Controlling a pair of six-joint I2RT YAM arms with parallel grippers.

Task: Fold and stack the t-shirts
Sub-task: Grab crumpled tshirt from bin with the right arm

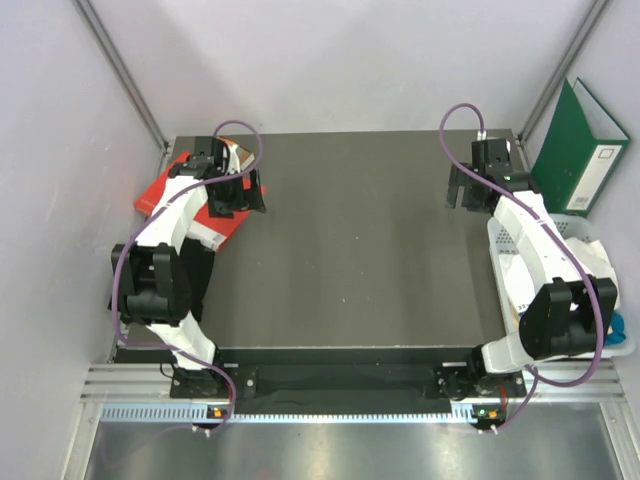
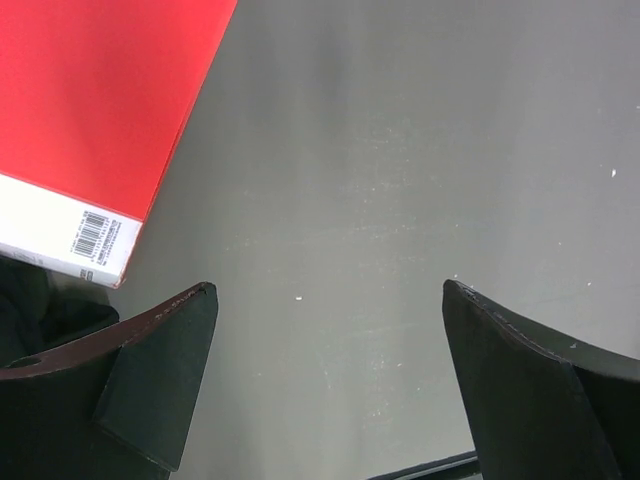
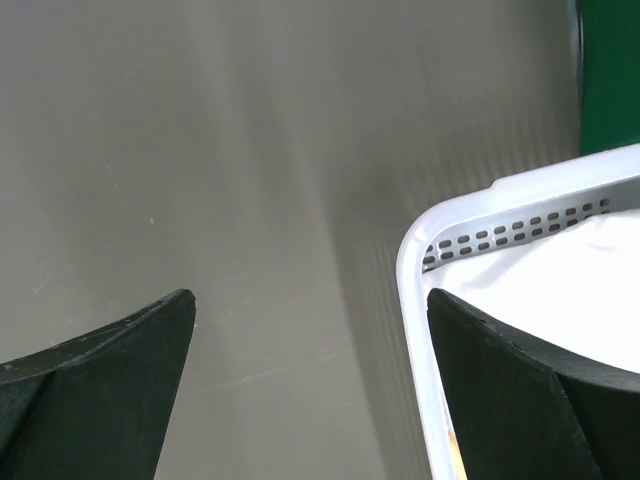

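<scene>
I will turn my right gripper and swing it over the basket next, then lower it to the white t-shirt (image 1: 593, 259) (image 3: 566, 287), because that t-shirt is on top of the pile.
The t-shirts lie bunched in a white mesh basket (image 1: 507, 243) at the table's right edge. A white one (image 1: 596, 256) shows on top and a bit of blue cloth (image 1: 617, 325) sits at its near end; my right arm hides much of the pile. In the right wrist view the white cloth (image 3: 560, 275) fills the basket (image 3: 417, 250). My right gripper (image 1: 467, 190) (image 3: 310, 295) hangs open at the far right, over bare table beside the basket's far corner. At the far left my left gripper (image 1: 236, 196) (image 2: 328, 288) is open and holds nothing, next to a red book (image 2: 90, 100).
The red book (image 1: 165, 190) lies at the table's far left edge, partly under my left arm. A green binder (image 1: 580, 145) (image 3: 610, 70) leans against the right wall behind the basket. The dark grey table (image 1: 350, 250) stretches between the arms.
</scene>
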